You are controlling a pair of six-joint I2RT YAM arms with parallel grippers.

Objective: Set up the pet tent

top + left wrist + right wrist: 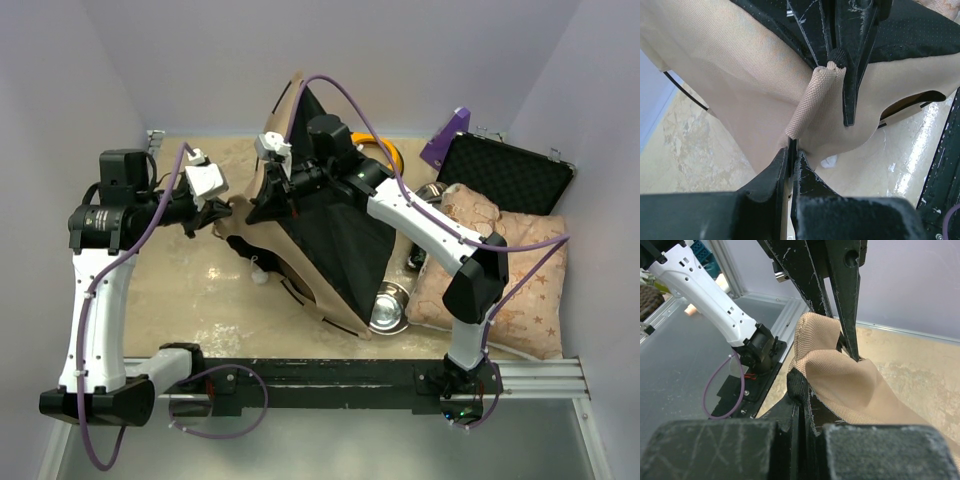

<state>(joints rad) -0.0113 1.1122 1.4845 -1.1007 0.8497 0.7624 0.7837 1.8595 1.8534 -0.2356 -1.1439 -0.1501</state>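
Note:
I will next lift the tent's edge outward with my left gripper, to the left in the top view, toward the far corner of the table. This will spread the half-collapsed tent, and then I will let go.
The pet tent (330, 245), tan fabric with black lining, lies half collapsed in the middle of the table, one corner raised at the back. My left gripper (232, 207) is shut on the tent's tan edge at its left side; the left wrist view shows a tan webbing sleeve (812, 102) running from my closed jaws up to the other gripper's black fingers (852, 60). My right gripper (272, 195) is shut on the tent's black-bound hem (799, 385), with tan fabric (850, 385) bulging past it. Both grippers meet at the same corner.
A beige star-patterned cushion (510, 280) lies at the right. A steel bowl (390, 308) sits by the tent's front edge. An open black case (505, 172) stands at the back right, beside a purple object. Yellow feeder rim (392, 152) shows behind the tent.

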